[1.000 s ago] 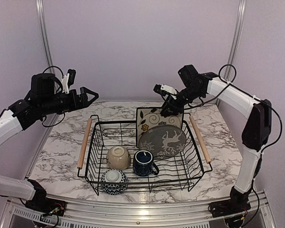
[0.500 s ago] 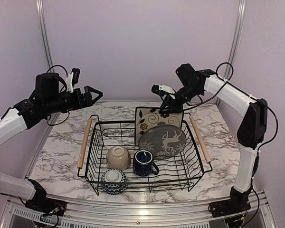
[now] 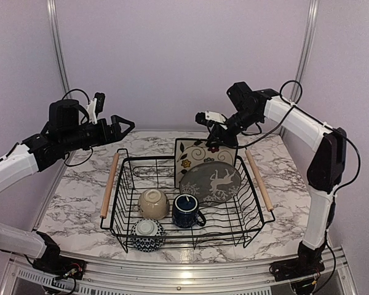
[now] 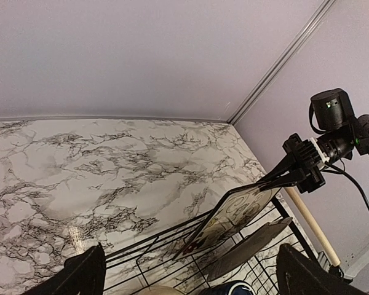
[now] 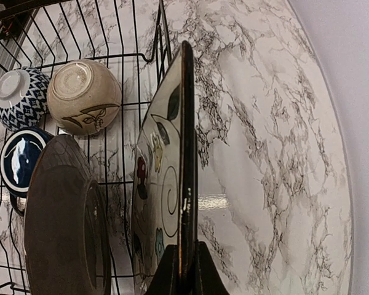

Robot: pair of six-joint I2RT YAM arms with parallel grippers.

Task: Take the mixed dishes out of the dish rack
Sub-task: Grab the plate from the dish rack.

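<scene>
My right gripper will rise, swing to the right in the top view, lower the plate flat and let it go, because the far marble corner (image 3: 270, 153) is bare.
The black wire dish rack (image 3: 149, 158) stands mid-table. In it are the square cream floral plate (image 3: 194, 157) on edge at the back, the grey deer plate (image 3: 210, 181) leaning in front of it, the beige bowl (image 3: 153, 203), the dark blue mug (image 3: 186, 210) and the small blue-and-white bowl (image 3: 147, 235). My right gripper (image 3: 220, 136) is shut on the floral plate's top edge (image 5: 186, 153), with its fingers either side of the rim (image 5: 183, 270). My left gripper (image 3: 124, 126) is open and empty in the air, up and left of the rack. Its wrist view (image 4: 194, 276) looks down at the rack's back corner.
Wooden handles run along the rack's left (image 3: 109, 184) and right (image 3: 259, 180) sides. Marble tabletop (image 3: 80, 196) shows left, right and behind the rack. Purple walls with metal posts (image 3: 56, 61) close in the back and sides.
My left gripper has moved right, toward the rack. My right gripper has just clamped on the floral plate's top edge, its wrist shifted slightly up. The dishes have not visibly moved.
</scene>
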